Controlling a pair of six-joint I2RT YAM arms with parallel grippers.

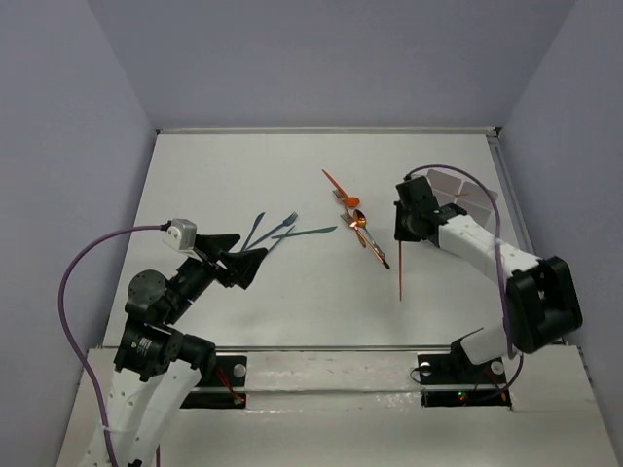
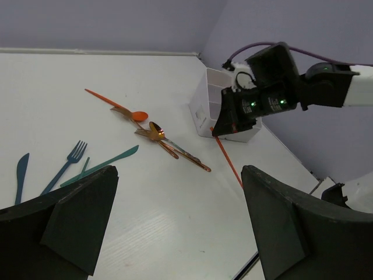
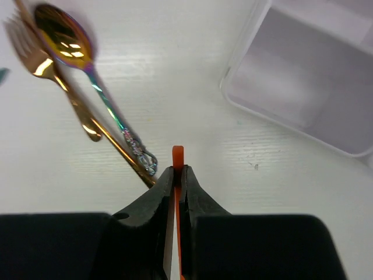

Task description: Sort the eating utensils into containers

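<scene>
The orange utensil (image 1: pixel 401 277) goes up and outward with my right gripper next, over the tray's far section (image 1: pixel 446 185) for release, since another orange-toned piece already lies in there.
My right gripper (image 1: pixel 402 236) (image 3: pixel 177 170) is shut on one end of a thin orange utensil (image 1: pixel 401 277) (image 3: pixel 178 154). The utensil slants down and away from the gripper (image 2: pixel 224 129) toward the near table edge as an orange stick (image 2: pixel 230 163). The white divided tray (image 1: pixel 458 190) (image 3: pixel 309 81) (image 2: pixel 217 108) stands just beyond this gripper. Copper spoon (image 3: pixel 64 38) and fork (image 3: pixel 35 55) lie crossed in a pile (image 1: pixel 365 232) (image 2: pixel 166 143). An orange spoon (image 1: pixel 341 190) (image 2: pixel 131 112) lies behind them. Teal fork (image 1: pixel 285 224) (image 2: pixel 67 163) and two teal knives (image 2: pixel 22 175) (image 2: pixel 102 165) lie left. My left gripper (image 1: pixel 238 258) (image 2: pixel 180 233) is open and holds nothing.
Purple-grey walls (image 1: pixel 321 58) enclose the white table (image 1: pixel 292 311) on three sides. A purple cable (image 1: pixel 73 282) loops by the left arm, another (image 1: pixel 458 170) arcs over the tray. The tray's compartment (image 3: pixel 291 87) nearest the right gripper shows nothing inside.
</scene>
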